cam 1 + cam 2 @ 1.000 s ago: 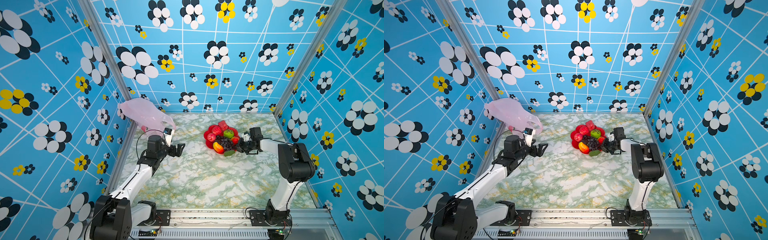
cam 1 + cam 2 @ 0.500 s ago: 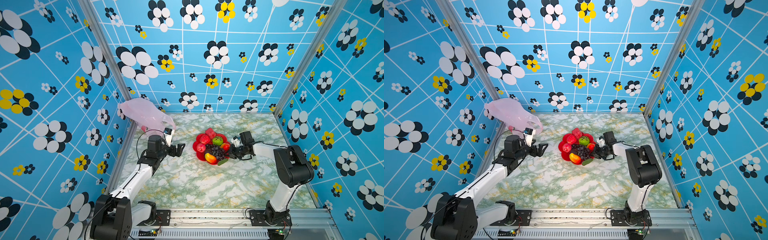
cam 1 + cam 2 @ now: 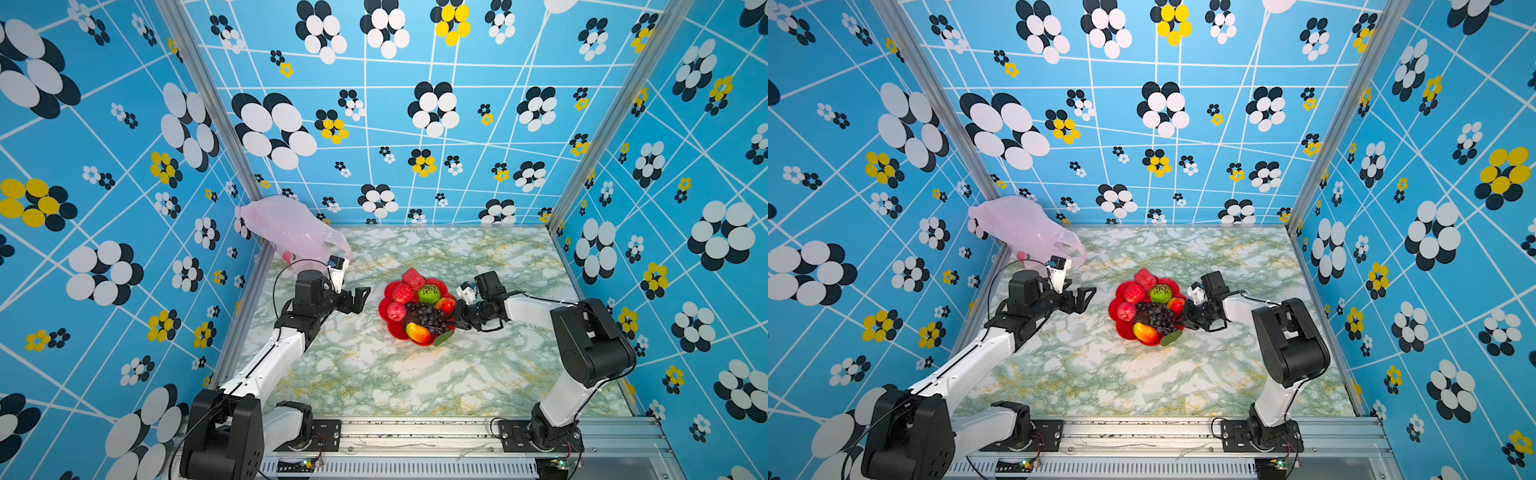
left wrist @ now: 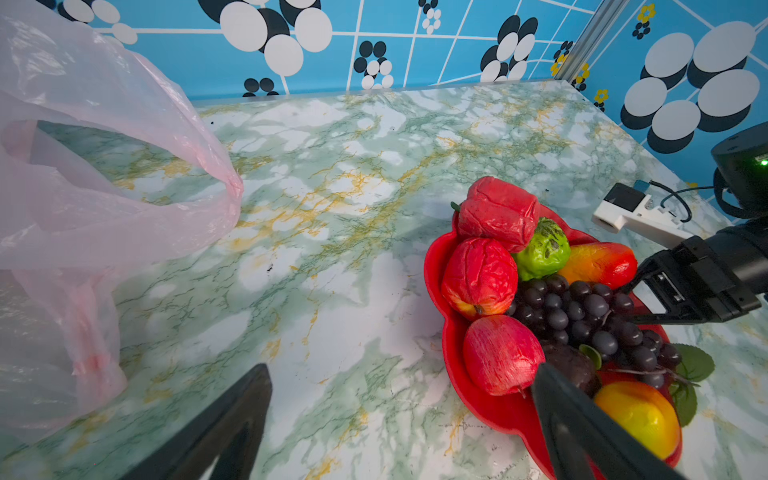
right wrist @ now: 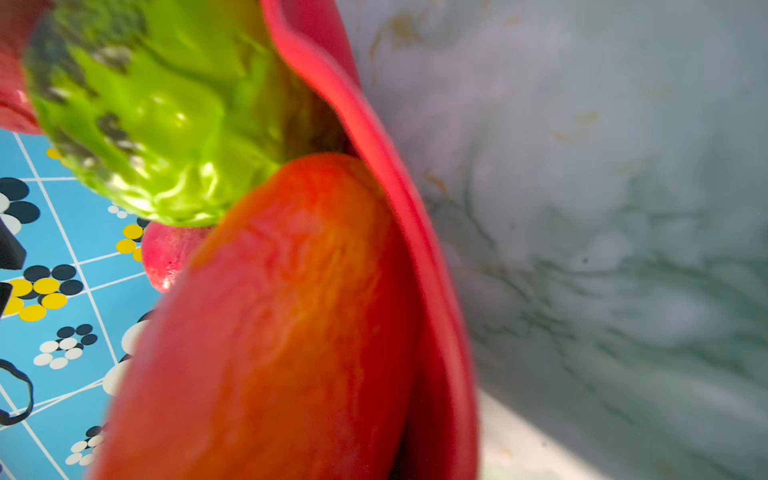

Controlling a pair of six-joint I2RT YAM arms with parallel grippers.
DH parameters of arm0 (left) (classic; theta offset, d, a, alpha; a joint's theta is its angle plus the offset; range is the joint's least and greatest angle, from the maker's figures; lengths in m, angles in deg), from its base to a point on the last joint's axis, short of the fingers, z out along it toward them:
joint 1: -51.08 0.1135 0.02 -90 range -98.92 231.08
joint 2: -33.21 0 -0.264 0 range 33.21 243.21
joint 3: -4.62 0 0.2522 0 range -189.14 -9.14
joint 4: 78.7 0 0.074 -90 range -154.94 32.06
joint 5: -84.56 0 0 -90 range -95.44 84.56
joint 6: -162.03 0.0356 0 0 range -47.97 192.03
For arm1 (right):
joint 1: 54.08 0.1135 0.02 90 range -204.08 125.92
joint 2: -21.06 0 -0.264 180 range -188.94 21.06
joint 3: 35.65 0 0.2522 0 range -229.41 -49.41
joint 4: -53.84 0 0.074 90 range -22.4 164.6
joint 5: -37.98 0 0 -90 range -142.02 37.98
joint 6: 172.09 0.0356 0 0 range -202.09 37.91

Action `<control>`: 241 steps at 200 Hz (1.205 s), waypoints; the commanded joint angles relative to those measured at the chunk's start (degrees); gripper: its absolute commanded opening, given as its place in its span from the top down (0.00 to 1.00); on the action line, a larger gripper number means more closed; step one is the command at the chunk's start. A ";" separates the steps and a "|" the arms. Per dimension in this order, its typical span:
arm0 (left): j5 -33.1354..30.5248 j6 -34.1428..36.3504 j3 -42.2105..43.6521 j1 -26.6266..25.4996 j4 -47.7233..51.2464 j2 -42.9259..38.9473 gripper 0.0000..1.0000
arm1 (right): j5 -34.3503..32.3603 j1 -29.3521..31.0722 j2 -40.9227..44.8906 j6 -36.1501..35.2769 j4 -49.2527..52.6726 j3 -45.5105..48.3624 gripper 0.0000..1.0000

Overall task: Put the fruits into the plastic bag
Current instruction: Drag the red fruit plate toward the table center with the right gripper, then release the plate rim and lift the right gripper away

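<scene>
My right gripper has the plate point(image 3: 394, 332) by its rim and next needs to drag it back onto the bare tabletop nearer my base and release it there, where it's clear.
The fruits lie heaped on a red flower-shaped plate point(image 3: 394, 332) point(image 3: 1122, 330) mid-table: red apples point(image 3: 396, 311), a bumpy green fruit point(image 3: 429, 294), dark grapes point(image 3: 426, 314) and a yellow-orange mango point(image 3: 417, 332). My right gripper point(image 3: 458, 321) point(image 3: 1186, 320) is shut on the plate's right rim. Its wrist view is filled by the rim point(image 5: 415, 249), an orange-red fruit point(image 5: 291, 332) and the green fruit point(image 5: 166, 104). My left gripper point(image 3: 362, 300) point(image 4: 401, 370) stands open just left of the plate, holding nothing. The plastic bag point(image 3: 291, 228) point(image 4: 83, 187) lies crumpled in the back left corner, mouth towards the plate.
Blue flowered walls close in the marble-patterned table point(image 3: 415, 382) on three sides. An aluminium rail point(image 3: 415, 432) with both arm bases runs along the front edge. A green leaf point(image 3: 442, 338) hangs over the plate's front rim.
The right gripper has dragged the plate with its fruits leftward towards the left gripper. The left arm and the bag have stayed put.
</scene>
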 commanded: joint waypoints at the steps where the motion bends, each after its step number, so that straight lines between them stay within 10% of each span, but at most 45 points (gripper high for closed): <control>1: -0.12 0.75 -1.18 -0.39 0.83 0.00 0.01 | 0.34 1.32 2.61 -1.64 6.10 2.04 1.00; 175: -0.28 0.74 -1.09 -0.58 0.92 0.10 0.01 | -2.98 9.41 3.96 3.25 1.23 7.52 1.00; 241: -0.29 0.67 -1.13 -0.61 0.92 -0.07 0.01 | -4.14 9.38 6.59 2.07 4.38 7.37 0.82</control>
